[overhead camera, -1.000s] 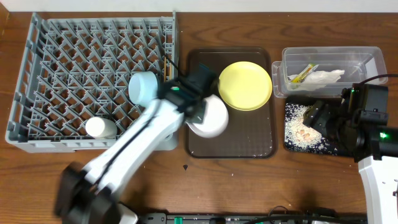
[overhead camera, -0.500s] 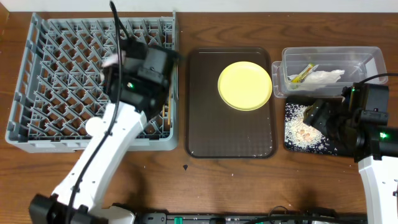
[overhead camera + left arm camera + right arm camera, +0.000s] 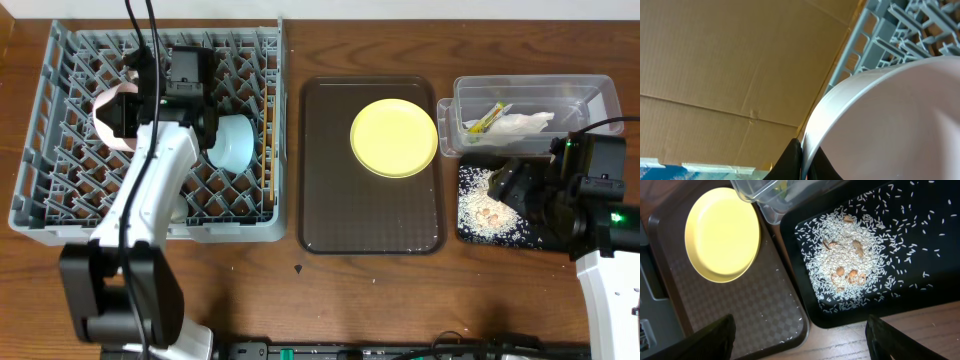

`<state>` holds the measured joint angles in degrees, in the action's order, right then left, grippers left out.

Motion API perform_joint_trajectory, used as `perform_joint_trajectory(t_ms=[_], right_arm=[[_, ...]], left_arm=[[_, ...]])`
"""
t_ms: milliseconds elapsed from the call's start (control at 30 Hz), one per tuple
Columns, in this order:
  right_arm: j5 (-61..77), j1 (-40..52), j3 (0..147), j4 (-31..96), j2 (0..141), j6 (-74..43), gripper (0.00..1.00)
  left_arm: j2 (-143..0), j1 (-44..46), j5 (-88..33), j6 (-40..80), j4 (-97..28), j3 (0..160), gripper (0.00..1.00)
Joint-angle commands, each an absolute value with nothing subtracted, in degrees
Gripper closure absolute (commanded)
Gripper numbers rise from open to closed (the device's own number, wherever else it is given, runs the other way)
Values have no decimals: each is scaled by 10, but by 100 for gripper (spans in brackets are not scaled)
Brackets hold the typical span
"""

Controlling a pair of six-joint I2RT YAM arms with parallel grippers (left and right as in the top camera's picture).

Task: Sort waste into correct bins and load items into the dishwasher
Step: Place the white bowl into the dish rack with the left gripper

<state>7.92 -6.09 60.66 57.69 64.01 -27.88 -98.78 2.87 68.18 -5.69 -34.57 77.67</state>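
Observation:
The white bowl hangs tilted over the rack's wires, so my left gripper needs to move toward the light blue bowl (image 3: 236,141) and down into the rack (image 3: 60,190) and let go of the white bowl's rim.
My left gripper (image 3: 140,100) is shut on the rim of the white bowl (image 3: 113,118) and holds it tilted over the back left of the grey dish rack (image 3: 60,190). In the left wrist view the black fingers (image 3: 802,161) pinch the bowl's rim (image 3: 880,120). The light blue bowl (image 3: 236,141) lies in the rack, with the chopsticks (image 3: 268,150) along its right side. The yellow plate (image 3: 393,137) sits on the brown tray (image 3: 370,220). My right gripper (image 3: 800,345) is open and empty over the black tray (image 3: 920,280) of rice scraps (image 3: 840,265). The white cup is hidden by my left arm.
The clear tub (image 3: 530,95) at the back right holds the green-yellow wrapper (image 3: 486,118) and the white napkin (image 3: 522,124). The black tray (image 3: 470,230) lies in front of it. Rice grains are scattered on the black tray. Cardboard stands beyond the rack (image 3: 900,30).
My left arm has carried the white bowl off the brown tray and leftward to the back left of the rack. The light blue bowl is still in the rack. The right arm has not moved.

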Motion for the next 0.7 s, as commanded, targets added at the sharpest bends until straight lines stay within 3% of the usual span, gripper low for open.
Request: perform_joint_trajectory(t_ms=[0,533,667], right_arm=[[79,-63,609,577,640,-282,19],[73,-63,609,572,640,-282,18],[73,-63,609,572,640,-282,18]], left_arm=[[-1028,22,722,-73,-330,778,93],[-1084,67,702,-72,-305,777,92],[-1084,78,694,-72,-305,775,85]])
